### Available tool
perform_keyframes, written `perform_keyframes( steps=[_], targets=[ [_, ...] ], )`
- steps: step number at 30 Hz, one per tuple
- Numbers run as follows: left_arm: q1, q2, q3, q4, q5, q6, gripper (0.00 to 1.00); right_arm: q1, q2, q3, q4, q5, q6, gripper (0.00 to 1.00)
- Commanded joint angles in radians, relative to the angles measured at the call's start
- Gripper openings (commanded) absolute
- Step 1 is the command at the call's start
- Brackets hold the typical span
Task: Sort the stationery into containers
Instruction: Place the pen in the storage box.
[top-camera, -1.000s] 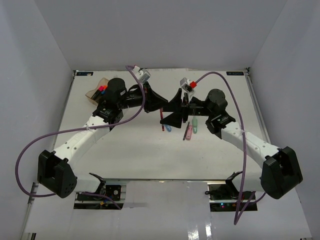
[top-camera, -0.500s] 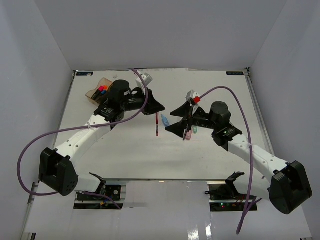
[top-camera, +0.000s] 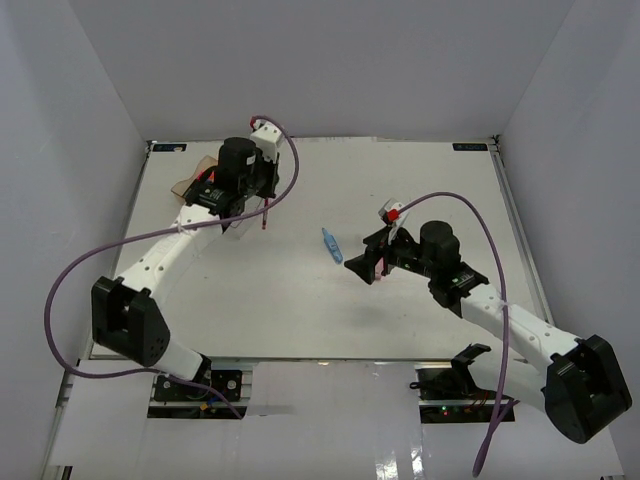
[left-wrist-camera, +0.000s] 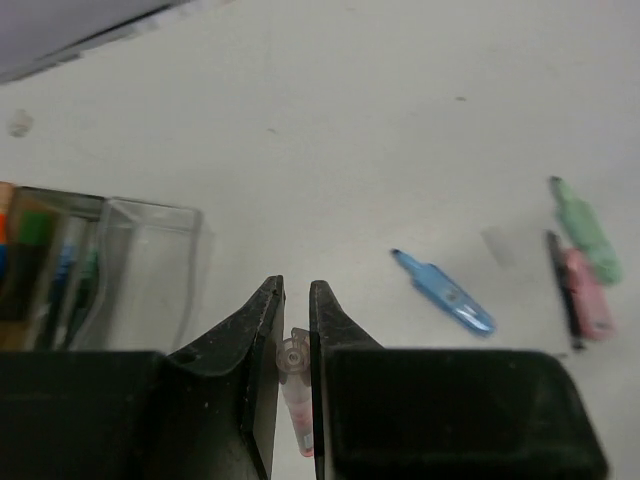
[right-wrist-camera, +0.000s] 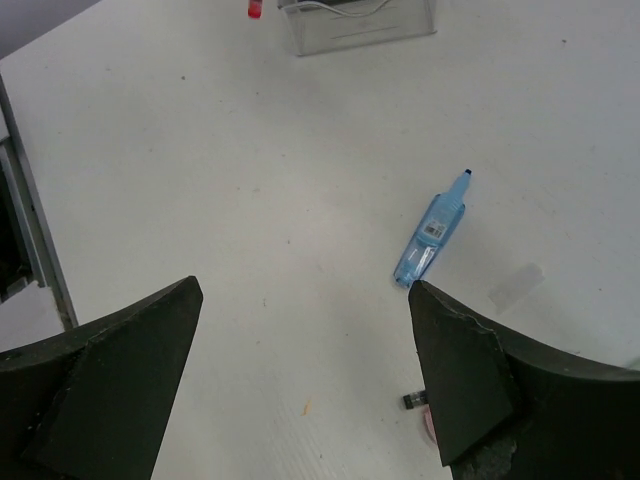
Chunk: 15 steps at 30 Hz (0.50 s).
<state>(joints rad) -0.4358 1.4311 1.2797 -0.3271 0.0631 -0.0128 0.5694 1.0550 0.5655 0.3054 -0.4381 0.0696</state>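
Slim pens are past the containers' clear section (left-wrist-camera: 150, 275), to the left in the wrist view. My left gripper needs to lower the red pen there and release it.
My left gripper (left-wrist-camera: 296, 288) is shut on a thin red pen (left-wrist-camera: 297, 390) with a clear cap, which hangs point-down (top-camera: 265, 212) beside the containers (top-camera: 196, 180). The wrist view shows the containers' clear compartment (left-wrist-camera: 150, 275) just left of the fingers, with the amber ones (left-wrist-camera: 30, 255) holding markers. My right gripper (right-wrist-camera: 305, 290) stands wide open and holds nothing, high over the table's middle (top-camera: 365, 262). A pastel blue marker (right-wrist-camera: 430, 240) lies just beyond its right finger (top-camera: 331, 245). Pink (left-wrist-camera: 585, 305) and mint (left-wrist-camera: 585, 225) markers and a thin black pen (left-wrist-camera: 560, 285) lie together further right.
White walls close in the table on three sides. A metal rail (right-wrist-camera: 30, 230) runs along the table's edge at the left of the right wrist view. Purple cables loop from both arms (top-camera: 470, 215).
The two grippers were together at the table's middle around the red pen. The right one opened and drew back slightly towards the near right. The left arm carried the pen back left to the containers.
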Motion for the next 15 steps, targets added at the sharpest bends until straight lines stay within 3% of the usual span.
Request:
perform_keyframes(
  steps=[1,10,15],
  targets=[
    [0.045,0.106,0.095,-0.044,-0.278,0.167,0.00,-0.005,-0.038,-0.018,0.012,0.076,-0.017,0.90],
    [0.158,0.400,0.372,-0.026,-0.408,0.315,0.00,-0.005,-0.072,-0.045,0.008,0.056,-0.028,0.90],
    [0.177,0.440,0.380,0.094,-0.431,0.402,0.00,-0.006,-0.072,-0.050,0.009,0.018,-0.027,0.90]
  ],
)
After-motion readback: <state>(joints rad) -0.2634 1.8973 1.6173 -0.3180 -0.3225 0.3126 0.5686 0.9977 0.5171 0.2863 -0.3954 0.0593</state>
